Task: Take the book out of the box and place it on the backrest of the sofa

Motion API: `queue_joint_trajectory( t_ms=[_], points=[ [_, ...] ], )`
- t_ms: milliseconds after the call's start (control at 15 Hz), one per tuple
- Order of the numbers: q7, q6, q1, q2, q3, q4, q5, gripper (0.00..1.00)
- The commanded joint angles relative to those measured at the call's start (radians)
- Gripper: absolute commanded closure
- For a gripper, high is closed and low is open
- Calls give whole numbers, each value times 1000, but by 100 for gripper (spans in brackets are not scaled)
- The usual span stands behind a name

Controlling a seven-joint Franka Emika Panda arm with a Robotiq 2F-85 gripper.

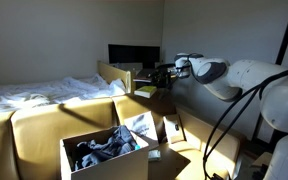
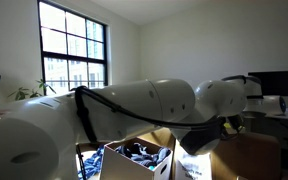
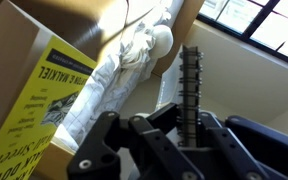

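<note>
The yellow book lies slanted below the black spiral spine. I will next turn my gripper, bring the spine down onto the yellow book's cover (image 3: 52, 105) and release it.
The cardboard box (image 1: 104, 163) with white flaps stands on the tan-yellow sofa (image 1: 39, 125), with dark and grey clothes inside. It also shows in an exterior view (image 2: 124, 168), on the sofa. My gripper (image 1: 163, 70) is raised above and behind the box, over the sofa's far end. In the wrist view the gripper (image 3: 188, 115) is shut on the dark spiral spine of the book (image 3: 190, 70), which stands upright between the fingers. Most of the rest of the book is hidden.
A bed with white sheets (image 1: 34, 92) lies behind the sofa, and a dark monitor (image 1: 132, 54) stands beyond it. A printed white sheet (image 1: 139, 125) lies beside the box. The wrist view shows a thick book with a yellow cover (image 3: 39, 95), white cloth (image 3: 134, 50) and a window (image 3: 259, 20).
</note>
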Motion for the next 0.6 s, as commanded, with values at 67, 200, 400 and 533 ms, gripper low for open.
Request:
queue_joint_trajectory(
  t_ms=[67,200,400,533],
  points=[
    [5,0,-1,2,6,0,5,88],
    [6,0,-1,2,8,0,5,97],
    [59,-10,-24,-1,20,-18,24,97],
    [102,-2,-32,3,25,-18,31,97]
  ],
)
